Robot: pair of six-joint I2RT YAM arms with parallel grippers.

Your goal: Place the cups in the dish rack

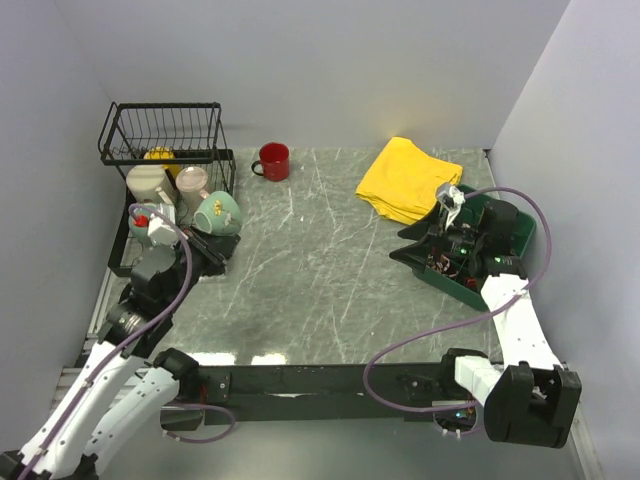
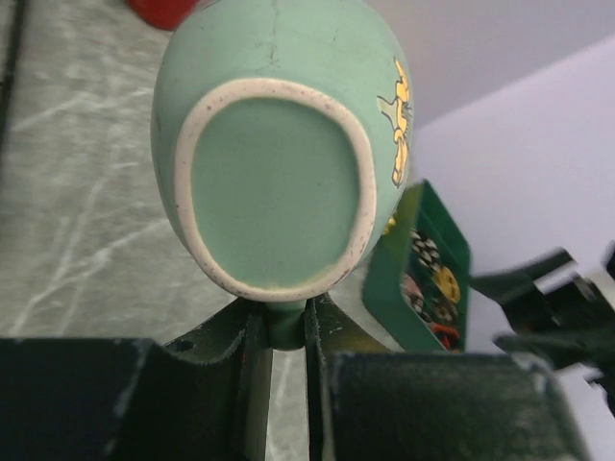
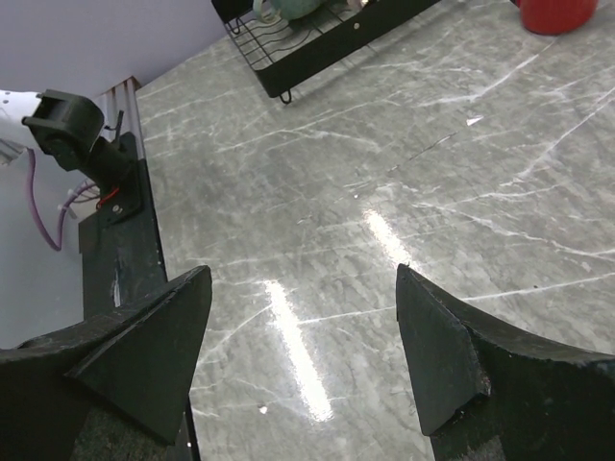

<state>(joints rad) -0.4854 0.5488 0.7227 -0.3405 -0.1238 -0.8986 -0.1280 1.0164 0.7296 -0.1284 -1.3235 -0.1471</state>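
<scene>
My left gripper should go left in the top view, then down beside the pinkish-beige cup (image 1: 190, 182), and release the held pale green cup, which overhangs the tray's edge.
My left gripper (image 1: 203, 238) is shut on the handle (image 2: 285, 327) of a pale green cup (image 1: 220, 212), which is held up in the air, tipped, by the right edge of the dish rack's (image 1: 130, 240) flat tray. The left wrist view shows this cup's (image 2: 279, 144) cream-ringed base. A cream cup (image 1: 150, 183) and a pinkish-beige cup (image 1: 190, 182) sit in the tray. Under the raised basket (image 1: 160, 125) is a yellow cup (image 1: 160, 155). A red cup (image 1: 272, 160) stands on the table behind. My right gripper (image 1: 440, 240) (image 3: 303, 336) hangs open and empty at the right.
A yellow cloth (image 1: 408, 178) lies at the back right. A green compartment tray (image 1: 470, 270) sits under the right arm and shows as the tray (image 2: 423, 269) in the left wrist view. Grey walls close in the table on three sides.
</scene>
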